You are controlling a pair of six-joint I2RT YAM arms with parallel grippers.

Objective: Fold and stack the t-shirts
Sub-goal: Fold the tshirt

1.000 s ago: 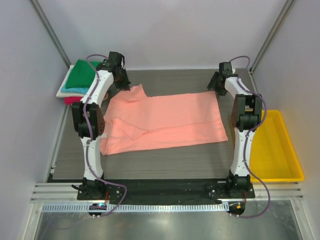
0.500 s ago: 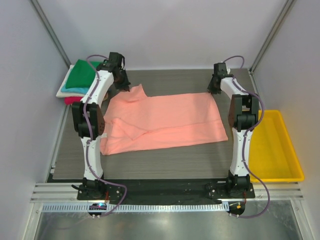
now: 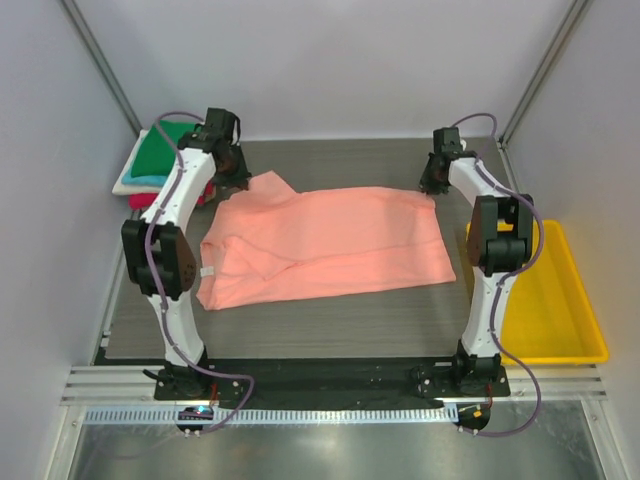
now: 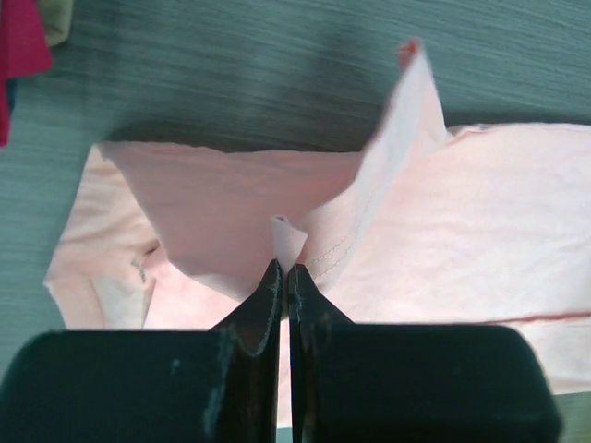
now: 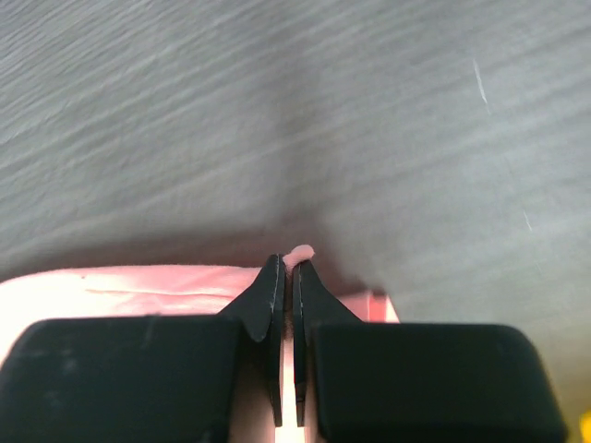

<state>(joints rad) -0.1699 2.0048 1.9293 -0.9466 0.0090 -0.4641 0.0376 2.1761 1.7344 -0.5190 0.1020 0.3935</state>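
Note:
My right gripper moves back and slightly toward the yellow bin first as the next move, to get the held corner over the shirt [image 3: 445,266].
A salmon-pink t-shirt [image 3: 330,245] lies spread across the middle of the dark table. My left gripper [image 3: 236,180] is shut on a fold of cloth near the shirt's far left corner, and that pinched fold [image 4: 288,242] stands up between the fingers with a lifted flap [image 4: 406,101] beyond it. My right gripper [image 3: 432,188] is shut on the far right corner of the shirt; a small nub of pink cloth [image 5: 301,251] pokes out above the fingertips. A stack of folded t-shirts [image 3: 160,160], green on top, lies at the far left.
A yellow plastic bin [image 3: 545,290] stands at the right, beside the table's edge. White enclosure walls close in behind and at both sides. A red and a cream folded edge [image 4: 28,37] show at the top left of the left wrist view.
My right gripper has closed on the shirt's far right corner. My left arm has risen and shifted slightly left, pulling the shirt's raised flap with it.

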